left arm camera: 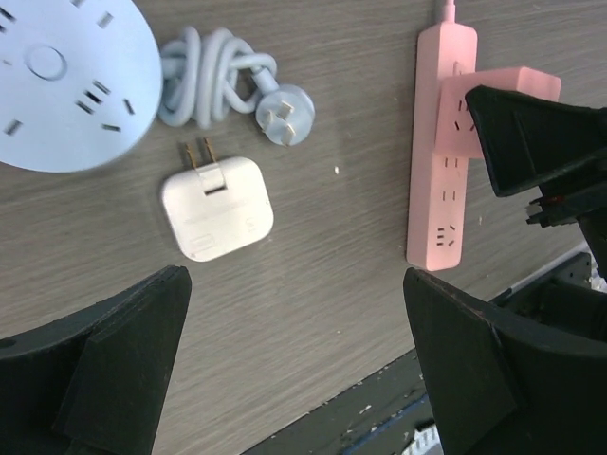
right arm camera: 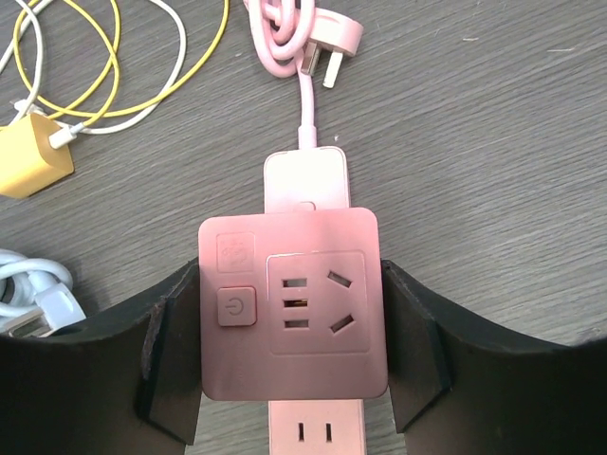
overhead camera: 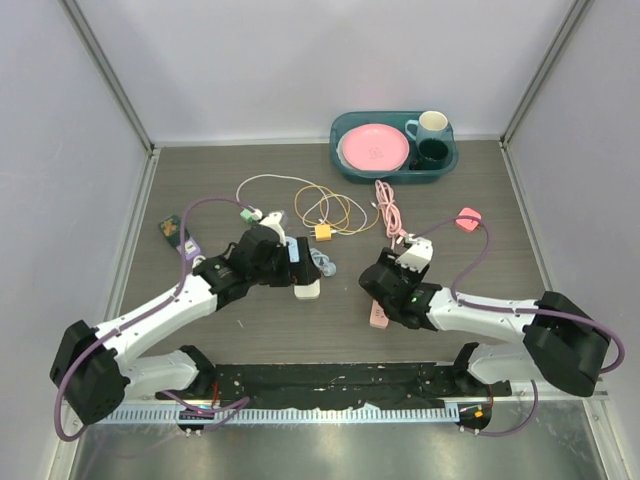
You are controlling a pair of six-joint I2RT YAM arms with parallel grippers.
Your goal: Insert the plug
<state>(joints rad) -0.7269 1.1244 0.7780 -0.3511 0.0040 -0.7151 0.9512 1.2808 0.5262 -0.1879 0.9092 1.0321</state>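
The power strip's upper part (right arm camera: 306,186) lies below my right gripper. My right gripper should move outward and down and press the adapter (right arm camera: 292,303) onto that part to let the adapter go.
My right gripper (right arm camera: 292,332) is shut on a pink square plug adapter (right arm camera: 292,303), one finger on each side. The adapter sits over the upper part of a pink power strip (right arm camera: 305,180) that lies flat on the table; I cannot tell whether its pins are seated. The strip (left arm camera: 438,190) and the adapter (left arm camera: 465,109) also show in the left wrist view. My left gripper (left arm camera: 294,318) is open and empty, a little above the table. A white two-pin charger (left arm camera: 216,209) lies below it. In the top view the right gripper (overhead camera: 388,285) is at the strip (overhead camera: 377,316).
A round pale-blue socket hub (left arm camera: 57,76) and its coiled cable with plug (left arm camera: 223,81) lie beside the white charger. A yellow charger with cable (right arm camera: 33,156) and the strip's pink coiled lead (right arm camera: 303,33) lie beyond. A teal tray (overhead camera: 393,175) holds a plate and mugs.
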